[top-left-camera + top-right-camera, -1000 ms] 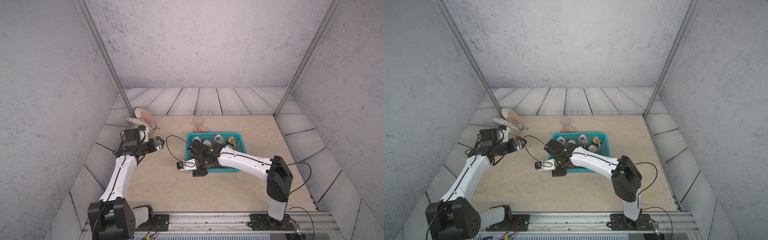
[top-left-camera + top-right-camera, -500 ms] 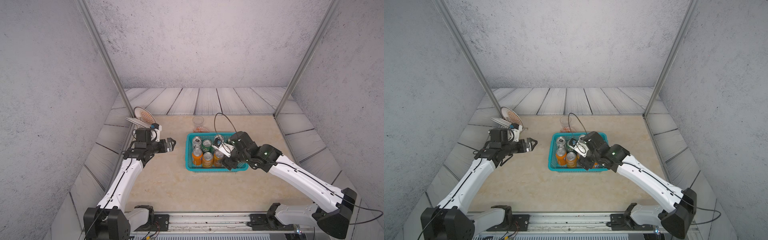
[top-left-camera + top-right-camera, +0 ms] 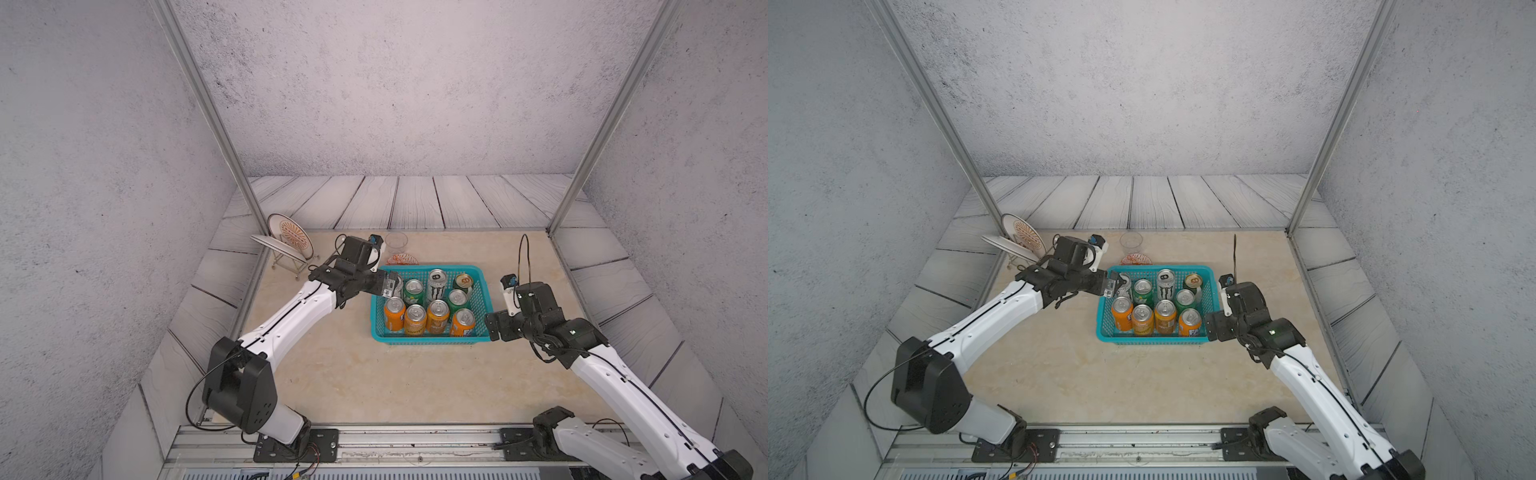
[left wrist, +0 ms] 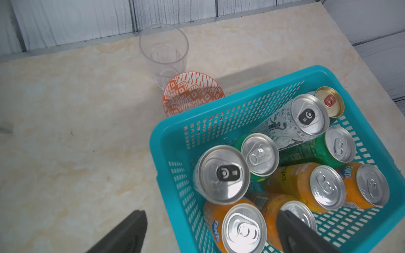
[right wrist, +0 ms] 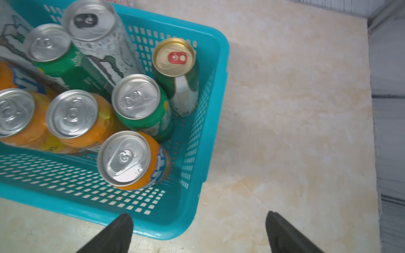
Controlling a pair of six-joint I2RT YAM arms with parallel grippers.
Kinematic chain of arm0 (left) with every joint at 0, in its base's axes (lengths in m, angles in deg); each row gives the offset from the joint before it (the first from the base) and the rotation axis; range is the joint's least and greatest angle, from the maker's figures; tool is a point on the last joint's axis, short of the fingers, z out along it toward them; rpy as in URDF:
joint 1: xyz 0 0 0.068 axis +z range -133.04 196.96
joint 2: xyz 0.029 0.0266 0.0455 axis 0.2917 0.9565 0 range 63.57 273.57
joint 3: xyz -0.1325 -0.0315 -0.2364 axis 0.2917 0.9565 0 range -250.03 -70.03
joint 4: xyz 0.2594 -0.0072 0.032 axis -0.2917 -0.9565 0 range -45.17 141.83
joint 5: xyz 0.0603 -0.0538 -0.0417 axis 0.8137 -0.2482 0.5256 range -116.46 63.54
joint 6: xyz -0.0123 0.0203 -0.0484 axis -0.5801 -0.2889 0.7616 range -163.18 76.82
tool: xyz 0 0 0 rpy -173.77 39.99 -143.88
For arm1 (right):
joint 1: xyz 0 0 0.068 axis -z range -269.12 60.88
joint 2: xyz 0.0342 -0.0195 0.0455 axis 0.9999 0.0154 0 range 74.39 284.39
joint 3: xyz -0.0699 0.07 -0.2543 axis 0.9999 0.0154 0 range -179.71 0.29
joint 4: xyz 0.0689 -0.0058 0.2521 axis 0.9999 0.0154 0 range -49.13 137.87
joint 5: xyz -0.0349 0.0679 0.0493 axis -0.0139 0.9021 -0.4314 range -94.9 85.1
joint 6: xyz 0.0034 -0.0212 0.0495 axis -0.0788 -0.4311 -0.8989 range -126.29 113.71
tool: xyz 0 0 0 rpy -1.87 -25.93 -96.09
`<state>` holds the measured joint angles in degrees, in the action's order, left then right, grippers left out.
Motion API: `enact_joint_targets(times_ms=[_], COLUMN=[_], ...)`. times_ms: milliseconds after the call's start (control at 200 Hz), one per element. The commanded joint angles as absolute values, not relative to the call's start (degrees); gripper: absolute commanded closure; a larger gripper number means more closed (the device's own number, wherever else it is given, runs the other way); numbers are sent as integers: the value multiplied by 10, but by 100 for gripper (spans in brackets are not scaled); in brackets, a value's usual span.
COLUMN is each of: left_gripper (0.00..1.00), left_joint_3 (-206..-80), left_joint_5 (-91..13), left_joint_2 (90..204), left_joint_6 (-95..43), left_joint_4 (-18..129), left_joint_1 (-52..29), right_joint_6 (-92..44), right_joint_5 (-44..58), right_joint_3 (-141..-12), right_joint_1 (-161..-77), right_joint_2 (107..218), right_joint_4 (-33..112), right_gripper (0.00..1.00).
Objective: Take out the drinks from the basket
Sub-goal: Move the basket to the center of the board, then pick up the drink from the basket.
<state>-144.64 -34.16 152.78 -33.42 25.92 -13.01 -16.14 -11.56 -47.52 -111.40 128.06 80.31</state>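
Because the corner silver-white can stands taller than its neighbours, I will bring my left gripper in over the basket's rim and down around that can's top (image 3: 1124, 284) (image 4: 223, 173) to close.
The teal basket (image 3: 428, 341) (image 3: 1150, 338) stands mid-table with the drinks upright inside. Several orange cans (image 3: 415, 319) fill its near row. Behind them stand green cans (image 3: 457, 300), a silver-white can (image 3: 436, 286) and a gold-topped can (image 3: 462, 281). My left gripper (image 3: 388, 287) (image 4: 211, 215) hangs open over the basket's far left corner, above another silver-white can (image 4: 221, 174) and an orange can (image 4: 243, 230). My right gripper (image 3: 491, 328) (image 5: 198, 215) is open at the near right corner, its fingers astride the basket rim (image 5: 221, 65), holding nothing.
A clear glass cup (image 3: 395, 240) and an orange-patterned bowl (image 3: 402, 259) sit just behind the basket. A rack of plates (image 3: 286, 237) stands at the far left by a metal post. Grey walls close in the sides, and a rail runs along the front.
My right arm has swung from the basket's near left side, over it, to its near right corner. My left gripper has moved right to the basket's far left corner.
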Motion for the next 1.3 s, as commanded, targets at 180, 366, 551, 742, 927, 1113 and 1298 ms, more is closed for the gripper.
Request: enact_joint_targets(times_ms=[180,366,551,742,927,1113,1298], left_gripper=[2,13,20,30,45,50,55], left_joint_3=[-1526,-1538,-1551,-1565,-1577,-1579,-1579], left_joint_5=[-294,-301,-321,-333,-331,-321,-310], left_joint_2=[1624,1649,1670,1684,1671,1630,1574], left_joint_6=[-388,-387,-383,-380,-382,-382,-376], left_joint_4=[199,192,192,181,160,154,154], left_joint_1=[-161,-161,-161,-161,-161,-161,-161], right_joint_6=[-212,-201,-198,-196,-197,-196,-196], right_joint_5=[-112,-116,-120,-125,-125,-127,-129], right_joint_3=[-443,-436,-427,-424,-424,-422,-422], right_joint_1=[-1108,-1108,-1108,-1108,-1108,-1108,-1108], right_joint_2=[1241,1230,1219,1212,1211,1207,1208], right_joint_4=[782,796,801,805,805,804,803], right_gripper=[1,1,1,1,1,1,1])
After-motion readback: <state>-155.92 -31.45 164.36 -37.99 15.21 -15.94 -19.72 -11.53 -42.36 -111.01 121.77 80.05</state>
